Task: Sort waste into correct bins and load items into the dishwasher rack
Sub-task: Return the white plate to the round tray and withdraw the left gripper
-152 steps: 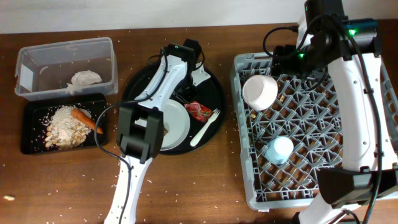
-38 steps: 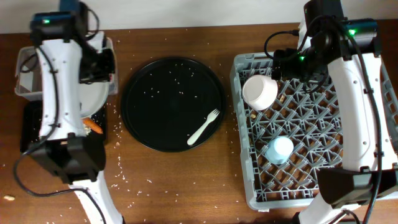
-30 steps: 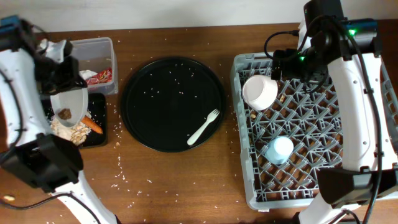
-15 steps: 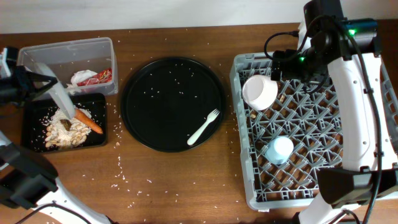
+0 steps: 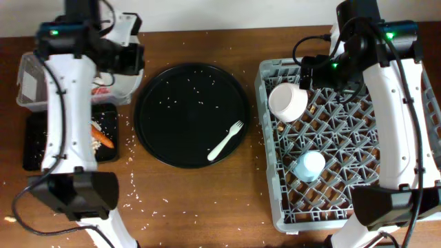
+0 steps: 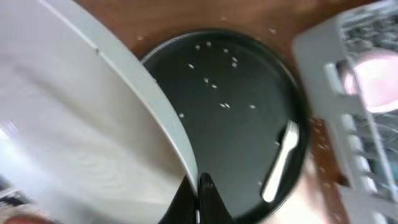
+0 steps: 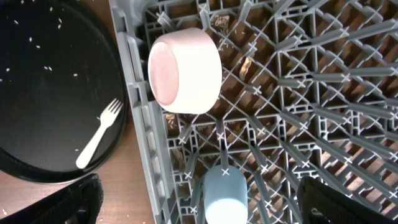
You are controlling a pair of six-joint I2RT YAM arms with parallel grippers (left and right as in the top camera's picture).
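The open middle of the round tray is below my left gripper, to its right in the overhead view. I will carry the plate (image 6: 81,130) there, lower it and release it.
In the left wrist view my left gripper (image 6: 198,198) is shut on the rim of the pale grey plate (image 6: 81,130), which fills the left of that view. From overhead, the left arm stands over the right end of the clear tub (image 5: 27,83). An orange carrot (image 5: 103,138) and rice scraps lie in the shallow black tray (image 5: 34,148). The pink bowl (image 5: 288,101) (image 7: 185,70) and blue cup (image 5: 309,166) (image 7: 224,193) sit in the grey rack (image 5: 386,200) (image 7: 323,93). My right gripper (image 7: 208,205) hangs open above the rack, near the pink bowl. The white fork (image 5: 226,140) (image 6: 280,163) (image 7: 99,142) lies on the round black tray.
The large round black tray (image 5: 186,103) (image 6: 242,118) sits between the bins and the rack, dotted with rice grains. Loose grains are scattered on the brown table (image 5: 207,207). The tub's contents are mostly hidden under the left arm.
The left arm has swung right with the plate, from over the shallow black tray to the tub's right end. The right arm has stayed put.
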